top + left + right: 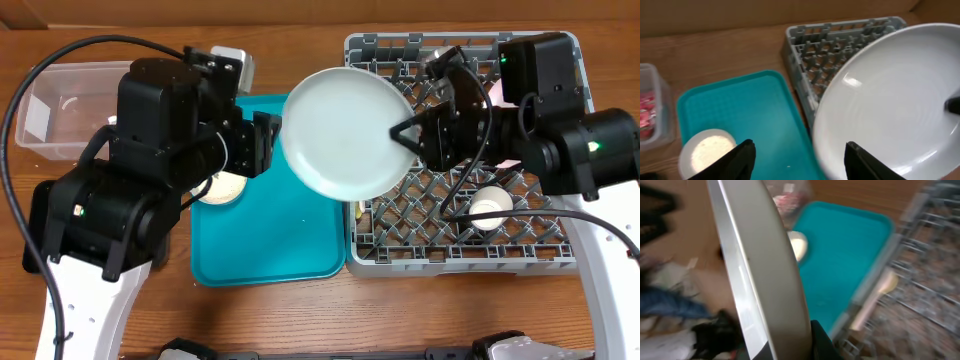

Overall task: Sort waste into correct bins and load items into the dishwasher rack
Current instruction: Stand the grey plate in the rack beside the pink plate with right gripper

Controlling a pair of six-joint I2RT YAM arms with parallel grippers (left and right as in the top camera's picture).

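My right gripper should carry the plate over the rack (520,245), turn it upright and lower it into the slots (486,74) beside the pink dish, because the plate it holds hangs tilted.
A pale round plate (345,130) hangs tilted in the air over the gap between the teal tray (290,240) and the grey dishwasher rack (520,245). My right gripper (403,135) is shut on its right rim; in the right wrist view the plate (767,265) stands edge-on between the fingers of that gripper (790,347). My left gripper (268,140) stands open at the plate's left rim. Its fingers (742,157) are spread, with the plate (890,95) edge just beyond their tips. A small white cup (488,207) sits in the rack.
A small round bowl (222,188) with pale contents sits on the teal tray's left side, just below the left gripper. A clear plastic tub (60,105) stands at the far left, with something red and white inside (645,112). Brown tabletop surrounds everything.
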